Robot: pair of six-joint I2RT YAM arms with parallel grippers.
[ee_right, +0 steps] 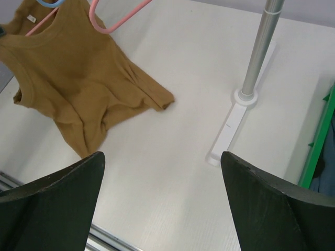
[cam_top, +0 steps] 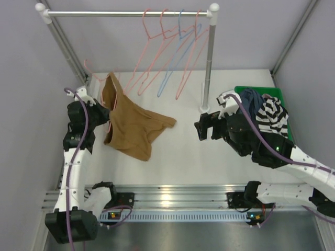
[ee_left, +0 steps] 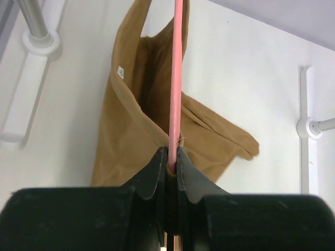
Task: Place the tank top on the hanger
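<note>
My left gripper should next move the dressed hanger it holds up and outward, hook it on the rack bar's empty end (cam_top: pixel 58 13) above and outward of the gripper, and let go.
The tan tank top (cam_top: pixel 135 127) lies partly on the white table, its neck end lifted at the left. A pink hanger (ee_left: pixel 177 78) runs through the neck opening of the tank top (ee_left: pixel 128 136). My left gripper (ee_left: pixel 172 156) is shut on the hanger's wire, with a bit of tan fabric pinched beside it. In the top view that left gripper (cam_top: pixel 108 119) is at the top's left edge. My right gripper (cam_top: pixel 201 128) hovers to the right of the garment, apart from it. In its own view the right gripper (ee_right: pixel 162 157) is open and empty, with the tank top (ee_right: pixel 78 83) and hanger (ee_right: pixel 123 20) ahead to the left.
A clothes rack (cam_top: pixel 125 13) spans the back, with several pink hangers (cam_top: pixel 152 57) and a light blue one (cam_top: pixel 170 73). Its right pole (ee_right: pixel 259 52) and base foot (ee_right: pixel 230 125) stand close to my right gripper. A green bin (cam_top: pixel 256 90) at the right holds striped and dark garments.
</note>
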